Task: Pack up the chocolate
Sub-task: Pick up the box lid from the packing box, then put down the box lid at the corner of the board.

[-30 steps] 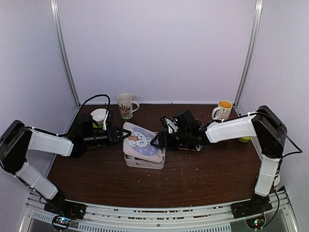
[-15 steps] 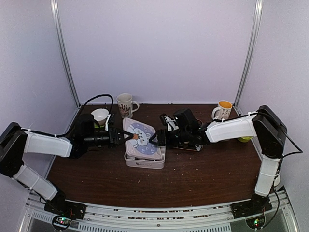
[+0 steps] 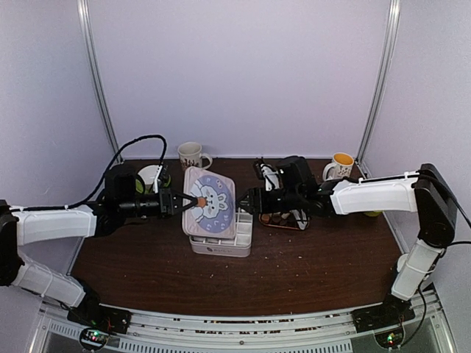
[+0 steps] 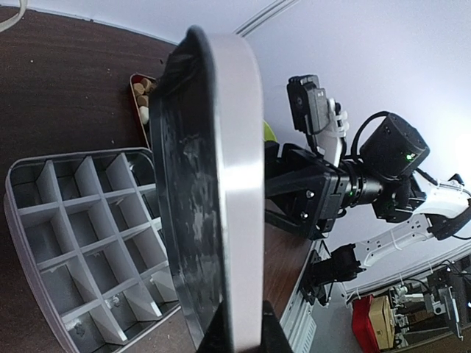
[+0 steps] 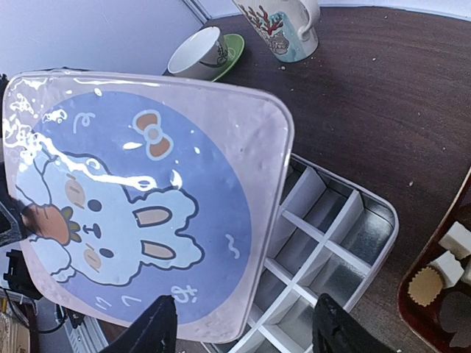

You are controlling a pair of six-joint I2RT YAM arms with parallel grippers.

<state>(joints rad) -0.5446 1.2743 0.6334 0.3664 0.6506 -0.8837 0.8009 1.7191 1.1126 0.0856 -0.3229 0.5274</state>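
The left gripper should swing to the left in the top view next, then turn and lower the lid onto clear tabletop beside the tin, because the lid hangs over the tin's cells.
My left gripper (image 3: 193,201) is shut on the left edge of the tin's lid (image 3: 210,202), a pale lid with a blue bunny picture, and holds it tilted up almost on edge. The left wrist view shows the lid (image 4: 199,184) edge-on between that gripper's (image 4: 243,334) tips. Under the lid stands the open tin (image 3: 221,245), its white-divided cells (image 5: 346,243) bare. My right gripper (image 3: 246,200) is open just right of the lid (image 5: 140,198), nothing between its fingers. The chocolate (image 3: 283,218) lies in a dark red tray behind that arm, and its pieces (image 5: 449,272) show at the corner.
A patterned mug (image 3: 191,156) stands at the back, a yellow-filled mug (image 3: 341,168) at the back right. A white cup on a green saucer (image 3: 151,176) sits behind my left arm. The booth's walls close the table on three sides.
The lid went from lying slanted on the tin to being held tilted above it. My left gripper closed on its left edge and rose; the right gripper drew back to the right.
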